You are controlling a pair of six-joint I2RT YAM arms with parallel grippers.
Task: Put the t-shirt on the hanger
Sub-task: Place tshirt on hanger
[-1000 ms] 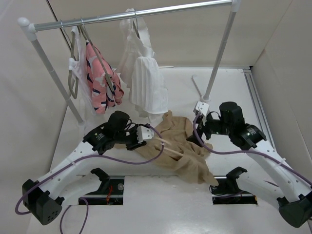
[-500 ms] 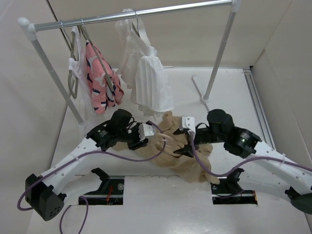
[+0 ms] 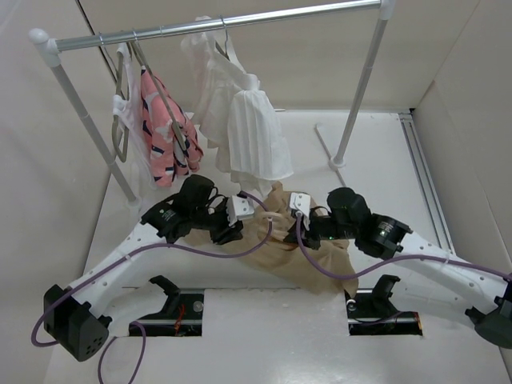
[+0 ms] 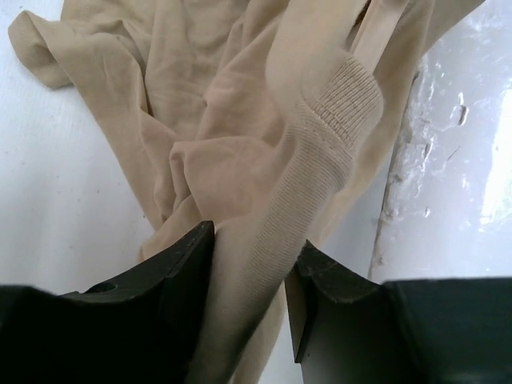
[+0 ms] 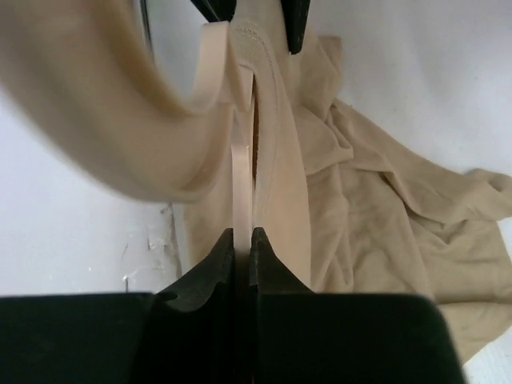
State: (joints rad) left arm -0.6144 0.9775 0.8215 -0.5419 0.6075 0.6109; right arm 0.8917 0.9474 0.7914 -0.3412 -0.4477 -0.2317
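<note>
The bar is bare beside the white ribbed top, so my right gripper should lift up and outward, set the hanger's hook over that empty part (image 3: 332,9) and release.
The tan t-shirt (image 3: 282,254) lies crumpled on the table between the two arms. My left gripper (image 3: 234,230) is at its left edge. In the left wrist view, this gripper (image 4: 248,250) is open around the shirt's ribbed collar (image 4: 324,136), and fabric fills the gap between the jaws. The pale hanger (image 5: 240,172) shows in the right wrist view, its curved hook (image 5: 112,120) blurred and close on the left. My right gripper (image 5: 244,234) is shut on its thin bar. In the top view the right gripper (image 3: 294,228) sits over the shirt's middle.
A clothes rail (image 3: 216,24) spans the back on two posts (image 3: 356,104). A pink patterned garment (image 3: 164,132) and a white ribbed top (image 3: 250,132) hang from it on grey-olive hangers, just behind the left gripper. White walls close in both sides.
My right arm swung left over the t-shirt and its jaws closed from wide open onto the hanger's bar. The white top swayed to the right. My left gripper opened to let go.
</note>
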